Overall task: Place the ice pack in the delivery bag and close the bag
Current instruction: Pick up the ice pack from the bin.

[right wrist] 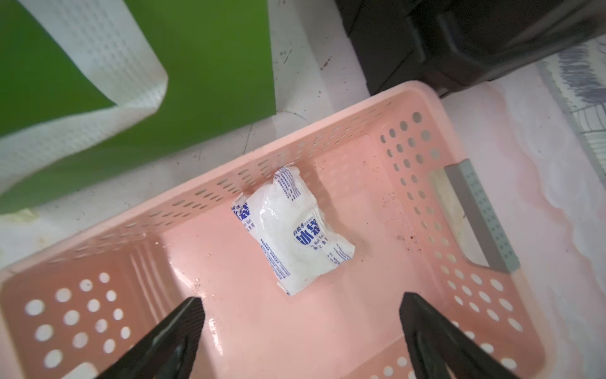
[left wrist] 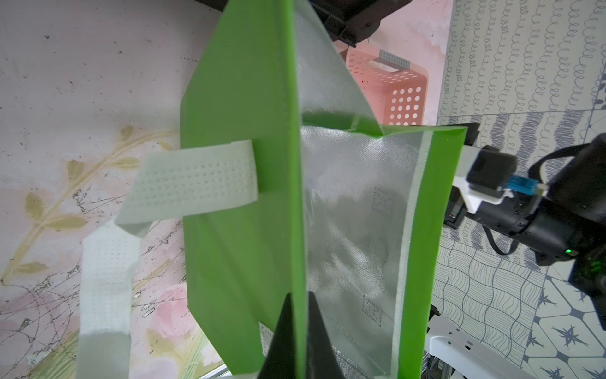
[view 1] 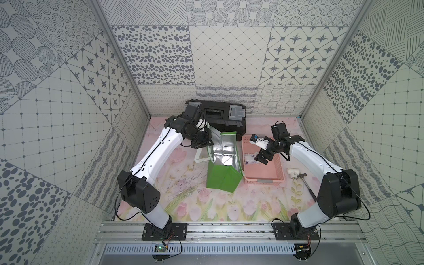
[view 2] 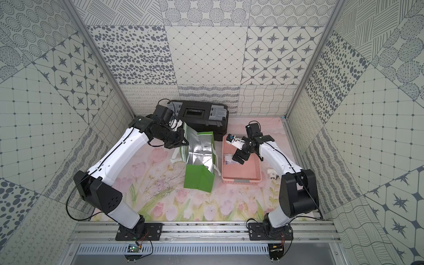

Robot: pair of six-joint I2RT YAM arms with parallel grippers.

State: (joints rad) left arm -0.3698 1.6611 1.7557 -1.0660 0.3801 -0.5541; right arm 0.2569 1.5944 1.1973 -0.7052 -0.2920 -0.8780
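Observation:
My open right gripper needs to go down toward the basket's side that is toward the bag and close across the pack's middle (view 1: 251, 159) (right wrist: 292, 230), because the ice pack lies flat near that side.
The ice pack (right wrist: 292, 229), a white pouch with blue print, lies on the floor of the pink slotted basket (right wrist: 196, 197) against one wall; both top views show it (view 1: 250, 158) (view 2: 229, 160). My right gripper (right wrist: 301, 298) hangs open just above the basket (view 1: 263, 181), fingers wide, the pack ahead of them and untouched. The delivery bag (view 1: 220, 181) (view 2: 198, 179) stands left of the basket, green with silver foil lining. My left gripper (left wrist: 299, 295) is shut on the bag's (left wrist: 236, 131) upper rim, one finger outside and one inside, holding the mouth open.
A black toolbox (view 1: 224, 114) (view 2: 202, 114) sits behind the bag and basket at the back wall. A white pipe fitting (view 1: 293, 173) and a small hammer (view 1: 305, 183) lie right of the basket, near my right arm. A white strap handle (left wrist: 190, 187) hangs off the bag.

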